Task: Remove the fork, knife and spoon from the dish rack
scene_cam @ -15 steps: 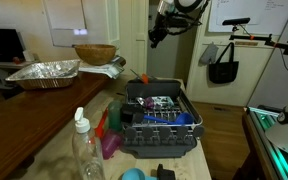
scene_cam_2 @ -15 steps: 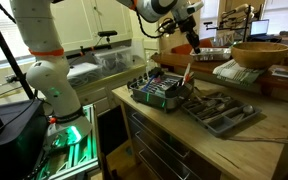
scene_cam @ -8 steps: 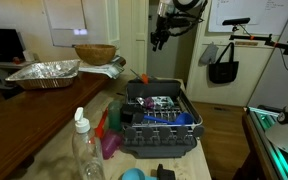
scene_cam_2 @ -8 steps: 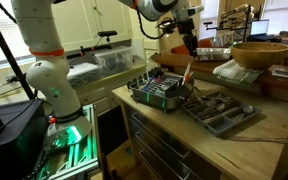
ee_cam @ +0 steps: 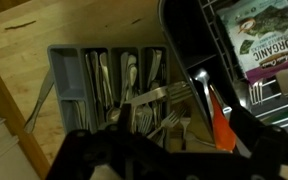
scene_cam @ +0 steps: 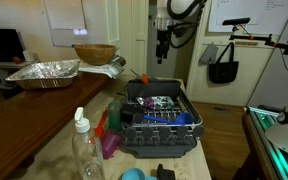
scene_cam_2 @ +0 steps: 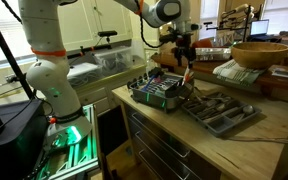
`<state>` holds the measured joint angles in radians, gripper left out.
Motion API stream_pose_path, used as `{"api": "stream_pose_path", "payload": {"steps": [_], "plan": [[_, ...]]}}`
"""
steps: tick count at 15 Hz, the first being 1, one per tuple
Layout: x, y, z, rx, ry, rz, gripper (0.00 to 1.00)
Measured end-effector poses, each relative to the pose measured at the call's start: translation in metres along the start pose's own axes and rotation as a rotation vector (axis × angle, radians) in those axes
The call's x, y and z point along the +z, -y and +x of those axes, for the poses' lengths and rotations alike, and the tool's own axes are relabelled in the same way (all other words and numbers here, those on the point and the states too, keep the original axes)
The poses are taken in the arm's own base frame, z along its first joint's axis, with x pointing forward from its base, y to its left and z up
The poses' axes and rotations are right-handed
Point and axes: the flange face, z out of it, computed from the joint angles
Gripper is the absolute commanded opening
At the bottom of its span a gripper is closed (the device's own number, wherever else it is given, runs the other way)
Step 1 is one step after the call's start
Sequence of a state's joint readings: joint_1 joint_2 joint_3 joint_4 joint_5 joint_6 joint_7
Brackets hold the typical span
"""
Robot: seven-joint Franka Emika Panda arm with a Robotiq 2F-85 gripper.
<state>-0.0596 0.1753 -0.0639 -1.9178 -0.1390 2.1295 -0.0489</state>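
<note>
My gripper is to turn next and go down onto the orange-handled utensil [scene_cam_2: 187, 72] in the rack's corner holder, because the utensil's handle sticks up above the holder's rim.
The dark grey dish rack [scene_cam: 159, 122] [scene_cam_2: 158, 91] [ee_cam: 189, 45] stands on the wooden counter. An orange-handled utensil [ee_cam: 216, 115] [scene_cam_2: 187, 72] and a shiny metal handle [ee_cam: 200, 82] stand upright in its corner holder. My gripper [scene_cam: 162, 45] [scene_cam_2: 181, 52] [ee_cam: 169, 152] hangs in the air above the gap between the rack and a grey cutlery tray [ee_cam: 69, 62] [scene_cam_2: 220, 112]. It is open, with nothing between its dark, blurred fingers [ee_cam: 84, 152]. A fork [ee_cam: 149, 96] lies slantwise across the tray's dividers among several other forks and spoons. A knife lies on the counter beside the tray.
A white and purple "Organic" packet [ee_cam: 264, 45] lies inside the rack. A clear bottle [scene_cam: 84, 148] and pink and blue items [scene_cam: 111, 140] share the counter, while a foil tray [scene_cam: 44, 72] and a wooden bowl [scene_cam: 94, 53] [scene_cam_2: 260, 53] sit on a higher, dark wooden one. The counter edge drops off beside the rack.
The jaws have gone from nearly shut to wide open. The gripper has shifted slightly and dropped a little above the tray and rack.
</note>
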Motion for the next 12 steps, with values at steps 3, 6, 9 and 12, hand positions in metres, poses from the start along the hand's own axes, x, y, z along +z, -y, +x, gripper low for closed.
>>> {"api": "stream_pose_path", "payload": {"steps": [3, 6, 9, 12], "plan": [[0.017, 0.001, 0.008, -0.018, 0.041, 0.000, 1.00], [0.017, 0.003, 0.009, -0.102, 0.042, 0.007, 1.00], [0.022, 0.012, 0.010, -0.264, 0.041, 0.042, 1.00], [0.034, 0.025, 0.013, -0.424, 0.036, 0.087, 1.00]]}}
